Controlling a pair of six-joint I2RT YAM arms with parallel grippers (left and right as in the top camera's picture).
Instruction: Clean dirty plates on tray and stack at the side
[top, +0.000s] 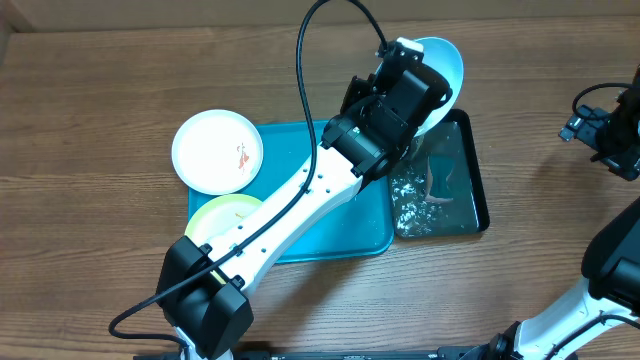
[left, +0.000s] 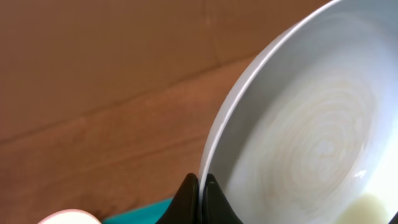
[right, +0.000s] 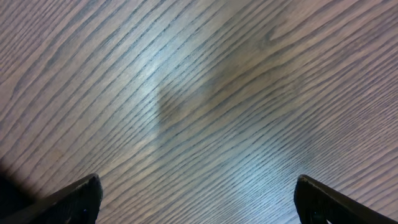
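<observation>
I will next swing my left gripper to the left in the overhead view, past the white plate (top: 217, 150), and then down onto the bare wood beside it, because that side of the white plate is clear.
My left gripper (left: 200, 186) is shut on the rim of the pale mint-blue plate (top: 444, 62), held tilted over the far end of the black tray. In the left wrist view the plate (left: 311, 130) fills the right side and shows faint pale swirl marks. The white plate (top: 217, 150) with a small orange-red smear lies partly over the turquoise tray's (top: 330, 240) far left corner. The pale yellow plate (top: 225, 215) lies on the tray's left part, half under my left arm. My right gripper (right: 199, 199) is open and empty over bare wood at the far right (top: 610, 135).
A glossy black tray (top: 470, 190) holding water and bits of residue stands right of the turquoise tray. A black cable arcs above the left arm. The wooden table surrounds both trays.
</observation>
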